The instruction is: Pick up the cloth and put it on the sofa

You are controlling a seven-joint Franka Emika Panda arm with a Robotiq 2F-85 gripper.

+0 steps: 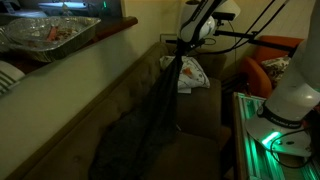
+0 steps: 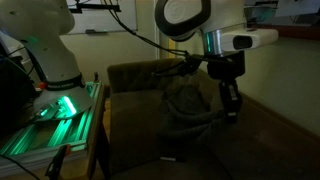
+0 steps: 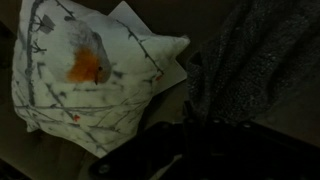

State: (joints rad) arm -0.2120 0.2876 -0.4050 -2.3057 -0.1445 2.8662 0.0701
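Note:
My gripper rises outward toward the backrest's end (image 1: pixel 157 60) next, near the pillow, and releases the cloth's top, since the rest drapes onto the seat.
The dark grey cloth (image 1: pixel 140 125) hangs limp from my gripper (image 1: pixel 179 50) and drapes down onto the seat of the olive-brown sofa (image 1: pixel 70 115). In the other exterior view the cloth (image 2: pixel 188 112) is bunched beside the gripper (image 2: pixel 230 106), above the sofa (image 2: pixel 135 78). In the wrist view the cloth (image 3: pixel 250 60) fills the right side and runs into the dark jaws (image 3: pixel 200 128). The jaws look shut on it, though the fingertips are lost in shadow.
A small white pillow with an orange print (image 3: pixel 85 70) lies on the sofa by the armrest (image 1: pixel 191 73). An orange chair (image 1: pixel 262 70) stands beyond it. The robot base with green light (image 1: pixel 285 120) is beside the sofa. A foil tray (image 1: pixel 50 32) sits on the ledge behind.

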